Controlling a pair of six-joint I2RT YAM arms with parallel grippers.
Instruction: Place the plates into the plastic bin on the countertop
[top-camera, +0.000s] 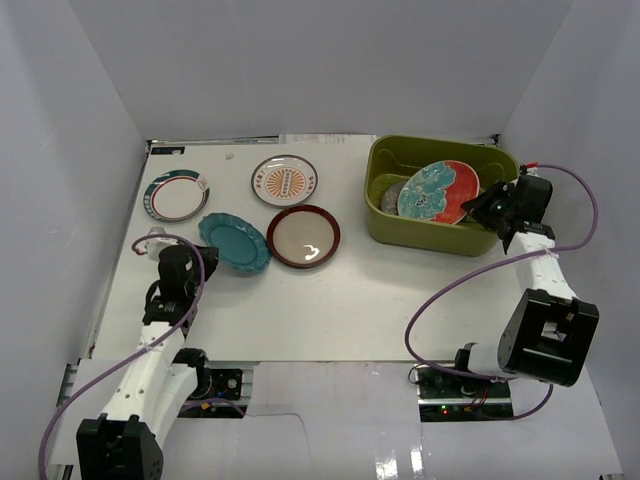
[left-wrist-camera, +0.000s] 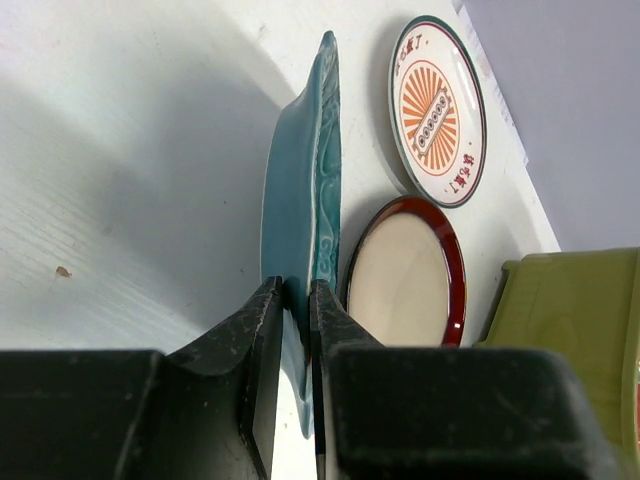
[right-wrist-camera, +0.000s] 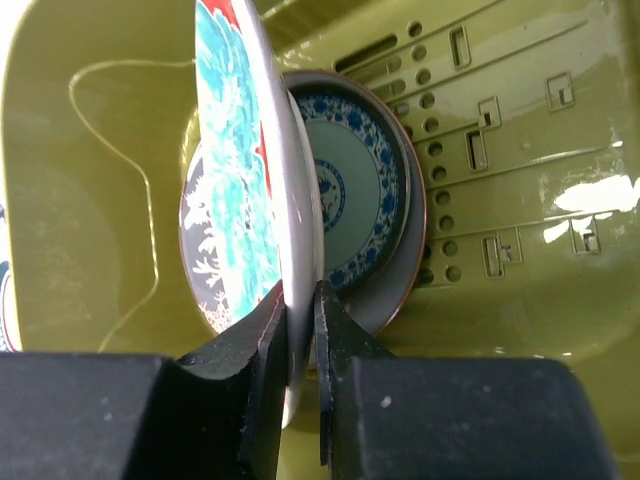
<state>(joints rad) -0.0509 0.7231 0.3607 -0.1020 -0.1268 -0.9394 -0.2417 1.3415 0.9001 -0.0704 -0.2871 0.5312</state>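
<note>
My right gripper still holds the red plate above the small blue-and-white plate (right-wrist-camera: 355, 190), so it will go down toward the small plate next, shifting to the left in the top view.
My right gripper (top-camera: 487, 212) is shut on the rim of the red plate with teal flowers (top-camera: 438, 191), holding it tilted over the olive-green plastic bin (top-camera: 395, 230). In the right wrist view the plate (right-wrist-camera: 245, 180) stands on edge between my fingers, above a small blue-and-white plate (right-wrist-camera: 355, 190) lying on a grey plate (right-wrist-camera: 395, 290) in the bin. My left gripper (top-camera: 207, 256) is shut on the rim of the teal scalloped plate (top-camera: 234, 241), seen edge-on in the left wrist view (left-wrist-camera: 305, 190). The dark-red rimmed plate (top-camera: 303, 236), orange sunburst plate (top-camera: 284, 181) and white teal-rimmed plate (top-camera: 176, 195) lie on the countertop (top-camera: 330, 300).
White walls enclose the countertop on the left, back and right. The bin stands at the back right corner. Purple cables loop from both arms over the near part of the table. The dark-red rimmed plate (left-wrist-camera: 405, 275) lies right beside the teal plate.
</note>
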